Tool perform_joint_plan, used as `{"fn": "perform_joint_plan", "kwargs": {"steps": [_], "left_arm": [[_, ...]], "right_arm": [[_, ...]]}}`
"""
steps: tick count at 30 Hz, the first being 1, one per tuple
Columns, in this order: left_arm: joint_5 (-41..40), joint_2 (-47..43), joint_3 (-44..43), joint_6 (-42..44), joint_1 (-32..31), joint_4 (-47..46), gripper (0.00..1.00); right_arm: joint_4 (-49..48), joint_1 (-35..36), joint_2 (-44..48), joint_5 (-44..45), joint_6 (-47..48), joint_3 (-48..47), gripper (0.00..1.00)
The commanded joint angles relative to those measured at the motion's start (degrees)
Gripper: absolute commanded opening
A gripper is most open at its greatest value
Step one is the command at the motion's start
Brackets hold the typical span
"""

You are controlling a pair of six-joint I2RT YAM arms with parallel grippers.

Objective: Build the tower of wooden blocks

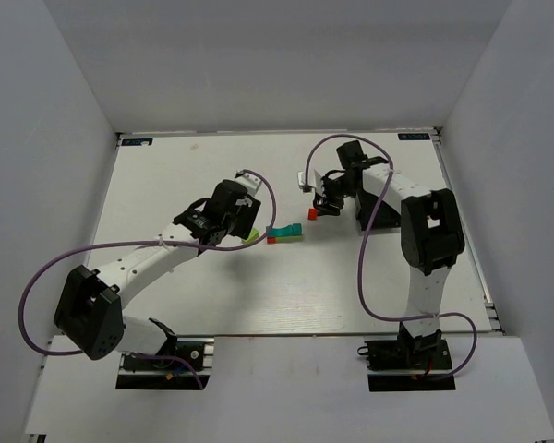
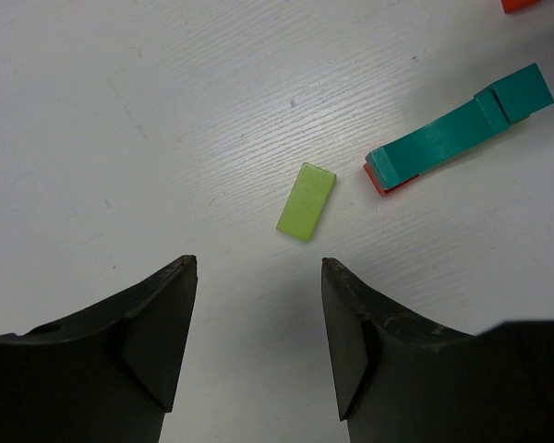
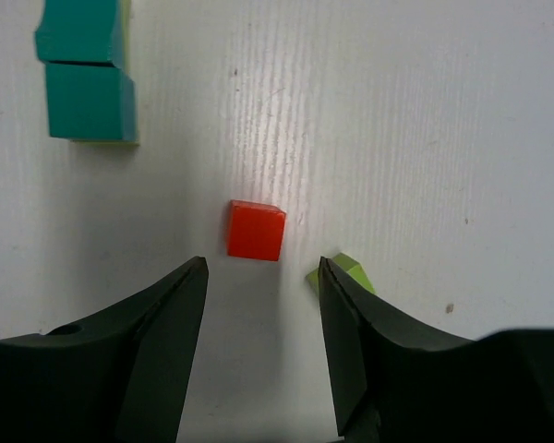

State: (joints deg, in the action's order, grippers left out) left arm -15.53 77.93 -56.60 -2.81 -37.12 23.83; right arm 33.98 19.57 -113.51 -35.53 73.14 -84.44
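I should lower my right gripper toward the teal blocks and close on the orange-red cube's sides, still beyond the open fingers.
The wood block tower is a low cluster: a long teal block (image 2: 434, 143) rests one end on a red block (image 2: 388, 185), with a teal cube (image 2: 522, 90) at its other end. It lies mid-table (image 1: 286, 231). A flat lime block (image 2: 306, 201) lies on the table just ahead of my left gripper (image 2: 258, 268), which is open and empty. An orange-red cube (image 3: 256, 231) sits just beyond the tips of my right gripper (image 3: 263, 268), also open and empty. A second lime block (image 3: 346, 270) is partly hidden behind its right finger. The teal blocks (image 3: 85, 78) show far left there.
The white table (image 1: 286, 295) is boxed in by grey walls on the left, back and right. Purple cables (image 1: 365, 268) loop off both arms over the table. The two grippers face each other across the blocks.
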Motion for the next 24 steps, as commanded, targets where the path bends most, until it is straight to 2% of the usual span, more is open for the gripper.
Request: {"fn": "perform_joint_plan", "kwargs": {"steps": [1,8,24], "left_arm": [[1.20,-0.32,-2.72,-0.09,0.30,0.77,0.67],[2.25,-0.32,-2.73,-0.09,0.30,0.77,0.67],[2.79,-0.32,-2.73,-0.09,0.30,0.77,0.67]], "right_arm": [[-1.02,1.08,-2.23,2.91,-2.04,-3.53,0.58],[2.32,3.18,-6.45,4.85,-4.06,-8.72,0.58],[4.25,4.25,-7.51,7.75,-7.14,-9.51,0.59]]}}
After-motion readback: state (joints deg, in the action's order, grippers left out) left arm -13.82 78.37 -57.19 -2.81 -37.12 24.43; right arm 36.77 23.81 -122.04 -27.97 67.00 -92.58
